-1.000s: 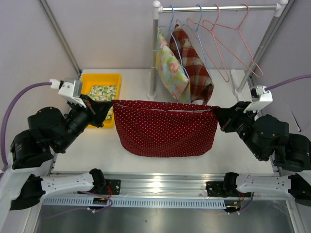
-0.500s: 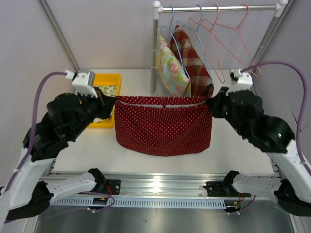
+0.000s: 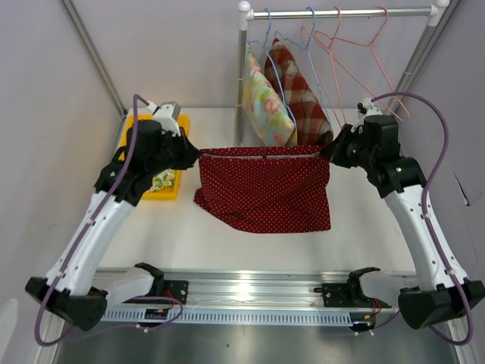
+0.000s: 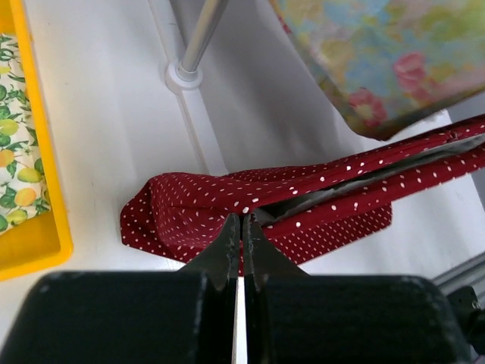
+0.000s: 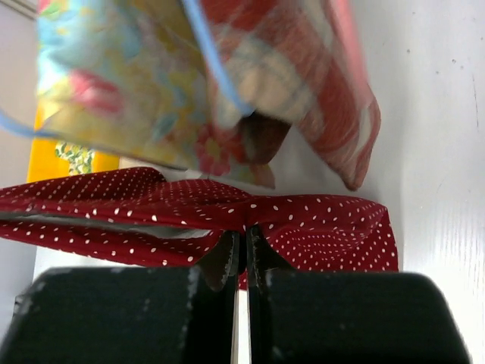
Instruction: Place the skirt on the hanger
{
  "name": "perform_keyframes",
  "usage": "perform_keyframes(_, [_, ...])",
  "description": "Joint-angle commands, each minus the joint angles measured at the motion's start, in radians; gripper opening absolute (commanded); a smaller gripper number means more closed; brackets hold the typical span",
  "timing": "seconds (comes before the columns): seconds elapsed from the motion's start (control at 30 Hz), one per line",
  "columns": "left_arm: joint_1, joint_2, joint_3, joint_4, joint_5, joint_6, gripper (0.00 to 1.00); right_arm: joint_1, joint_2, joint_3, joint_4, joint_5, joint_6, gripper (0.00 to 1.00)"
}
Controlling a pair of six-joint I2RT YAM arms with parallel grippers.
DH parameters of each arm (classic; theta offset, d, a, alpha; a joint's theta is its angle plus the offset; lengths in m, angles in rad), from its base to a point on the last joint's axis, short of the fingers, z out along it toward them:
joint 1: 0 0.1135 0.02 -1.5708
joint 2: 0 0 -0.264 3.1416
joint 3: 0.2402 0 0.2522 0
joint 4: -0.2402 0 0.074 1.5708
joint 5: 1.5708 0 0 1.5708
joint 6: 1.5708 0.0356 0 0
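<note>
My right gripper moves down and back next to release the waistband on the tabletop by the hem (image 3: 323, 230), since that spot lies below it toward my base.
The skirt (image 3: 265, 189) is dark red with white dots. It hangs stretched between my two grippers above the table, waistband on top, hem brushing the tabletop. My left gripper (image 3: 195, 155) is shut on the waistband's left end (image 4: 242, 208). My right gripper (image 3: 330, 154) is shut on the right end (image 5: 244, 216). On the rail (image 3: 341, 13) behind hang two empty pink hangers (image 3: 352, 68) and blue hangers (image 3: 284, 72), which carry a floral cloth (image 3: 265, 106) and a plaid cloth (image 3: 301, 95).
A yellow bin (image 3: 155, 159) with a lemon-print cloth sits at the back left, beside my left arm. The rack's left post (image 3: 241, 83) and slanted right post (image 3: 409, 72) stand on the table behind the skirt.
Both arms have lowered and moved toward the rack, carrying the skirt down and back. The waistband now hangs closer to the hung cloths, and the skirt's left side has bunched inward.
</note>
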State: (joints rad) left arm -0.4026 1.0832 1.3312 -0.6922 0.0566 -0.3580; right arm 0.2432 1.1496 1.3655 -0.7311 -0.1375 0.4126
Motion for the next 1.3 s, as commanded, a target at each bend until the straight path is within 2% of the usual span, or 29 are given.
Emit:
perform_keyframes(0.0, [0.061,0.075,-0.013,0.175,0.089,0.002,0.00,-0.038,0.035,-0.023,0.156,-0.051,-0.029,0.00])
perform_keyframes(0.1, [0.073,0.139,-0.026,0.206,0.098,-0.007,0.00,-0.045,0.038,-0.072,0.185,-0.047,-0.015,0.00])
perform_keyframes(0.23, [0.073,0.156,-0.133,0.281,0.114,-0.045,0.00,-0.045,-0.001,-0.207,0.222,-0.027,0.015,0.00])
perform_keyframes(0.5, [0.071,0.049,-0.585,0.454,0.147,-0.202,0.00,-0.029,-0.180,-0.680,0.306,-0.014,0.196,0.00])
perform_keyframes(0.57, [0.067,0.018,-0.653,0.514,0.158,-0.251,0.00,-0.025,-0.234,-0.753,0.318,-0.016,0.233,0.00])
perform_keyframes(0.6, [0.064,0.009,-0.743,0.536,0.161,-0.266,0.00,-0.021,-0.249,-0.787,0.328,-0.013,0.256,0.00])
perform_keyframes(0.7, [0.044,-0.009,-0.812,0.577,0.167,-0.289,0.00,-0.015,-0.297,-0.876,0.338,-0.014,0.275,0.00])
perform_keyframes(0.8, [0.012,-0.020,-0.840,0.577,0.161,-0.292,0.00,-0.007,-0.318,-0.904,0.328,-0.027,0.288,0.15])
perform_keyframes(0.83, [0.001,-0.023,-0.840,0.571,0.155,-0.289,0.00,-0.002,-0.324,-0.904,0.323,-0.027,0.292,0.31])
perform_keyframes(0.9, [-0.005,-0.034,-0.842,0.553,0.152,-0.288,0.01,0.002,-0.349,-0.898,0.297,-0.025,0.285,0.43])
perform_keyframes(0.93, [-0.007,-0.054,-0.843,0.548,0.150,-0.286,0.08,0.004,-0.361,-0.893,0.286,-0.024,0.284,0.53])
perform_keyframes(1.0, [-0.008,-0.075,-0.833,0.519,0.150,-0.282,0.17,0.004,-0.393,-0.859,0.236,-0.017,0.275,0.64])
perform_keyframes(1.03, [-0.008,-0.098,-0.824,0.504,0.147,-0.271,0.29,0.004,-0.405,-0.847,0.220,-0.016,0.273,0.72])
perform_keyframes(1.1, [-0.008,-0.123,-0.808,0.464,0.146,-0.260,0.43,0.005,-0.435,-0.791,0.168,0.001,0.265,0.76])
perform_keyframes(1.2, [-0.010,-0.166,-0.759,0.416,0.149,-0.245,0.50,0.001,-0.453,-0.709,0.116,0.027,0.246,0.76])
perform_keyframes(1.27, [-0.012,-0.199,-0.736,0.361,0.147,-0.220,0.54,-0.010,-0.430,-0.599,0.105,0.029,0.227,0.76])
